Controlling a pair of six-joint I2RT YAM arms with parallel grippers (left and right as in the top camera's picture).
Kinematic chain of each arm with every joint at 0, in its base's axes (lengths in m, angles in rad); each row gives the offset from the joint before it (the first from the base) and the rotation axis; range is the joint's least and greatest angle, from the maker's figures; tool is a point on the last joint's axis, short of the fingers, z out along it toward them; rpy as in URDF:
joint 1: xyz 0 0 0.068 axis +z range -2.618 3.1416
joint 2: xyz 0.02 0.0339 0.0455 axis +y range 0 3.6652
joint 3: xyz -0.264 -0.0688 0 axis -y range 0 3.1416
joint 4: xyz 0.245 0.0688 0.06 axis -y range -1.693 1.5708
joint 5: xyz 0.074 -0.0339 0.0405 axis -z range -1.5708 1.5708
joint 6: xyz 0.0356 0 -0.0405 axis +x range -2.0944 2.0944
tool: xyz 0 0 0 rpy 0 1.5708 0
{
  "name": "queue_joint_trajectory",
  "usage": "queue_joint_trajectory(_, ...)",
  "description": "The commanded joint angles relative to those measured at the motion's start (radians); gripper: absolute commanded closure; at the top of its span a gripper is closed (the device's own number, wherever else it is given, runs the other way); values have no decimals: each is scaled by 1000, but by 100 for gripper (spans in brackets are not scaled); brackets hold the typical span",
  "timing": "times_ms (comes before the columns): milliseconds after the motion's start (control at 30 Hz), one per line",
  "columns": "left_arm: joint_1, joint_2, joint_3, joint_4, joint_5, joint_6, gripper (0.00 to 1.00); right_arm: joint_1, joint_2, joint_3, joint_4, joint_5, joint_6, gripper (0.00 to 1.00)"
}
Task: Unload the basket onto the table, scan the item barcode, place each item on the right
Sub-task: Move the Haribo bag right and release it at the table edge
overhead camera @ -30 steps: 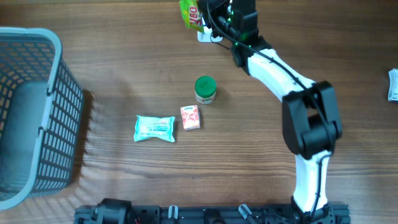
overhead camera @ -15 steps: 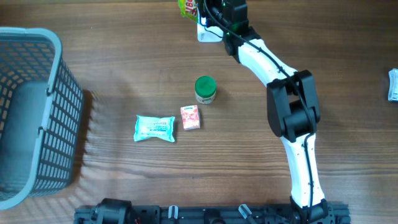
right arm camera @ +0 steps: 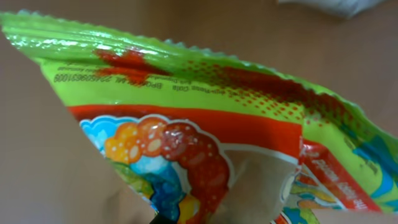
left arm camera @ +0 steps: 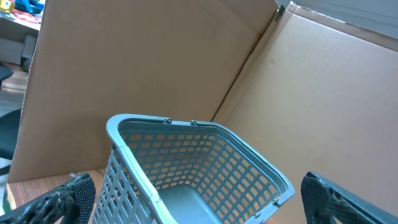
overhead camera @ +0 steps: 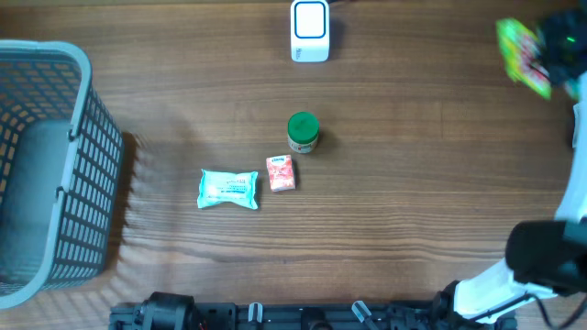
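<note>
My right gripper brings the snack bag (overhead camera: pixel 521 50) back toward my base and down over the bare tabletop next, well away from the jar and scanner, and releases it.
A green and red snack bag (overhead camera: pixel 521 50) hangs at the far right of the overhead view, with my right gripper (overhead camera: pixel 547 53) shut on it. In the right wrist view the bag (right arm camera: pixel 186 124) fills the frame, small print along its upper edge, and it hides the fingers. The white barcode scanner (overhead camera: pixel 310 30) stands at the back centre, well left of the bag. My left gripper (left arm camera: pixel 202 205) is open, its fingertips (left arm camera: pixel 69 196) wide apart and nothing between them; it faces the grey basket (left arm camera: pixel 186 127).
A green-lidded jar (overhead camera: pixel 303 132), a small red carton (overhead camera: pixel 281 172) and a teal-and-white packet (overhead camera: pixel 228 190) lie mid-table. The grey basket (overhead camera: pixel 84 82) stands at the left edge. Another packet (overhead camera: pixel 580 125) shows at the right edge. Cardboard walls stand behind the basket.
My right arm has swung from the scanner at the back centre to the far right, carrying the snack bag along. The scanner now stands uncovered. The other items have not moved.
</note>
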Motion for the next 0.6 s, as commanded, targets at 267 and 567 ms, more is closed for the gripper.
queue_joint_trajectory(267,-5,-2,-2,2,1,10,0,-221,275,-147,208,122,-524,34)
queue_joint_trajectory(567,-5,-2,-2,2,1,10,0,81,101,47,-317,-437,-148,0)
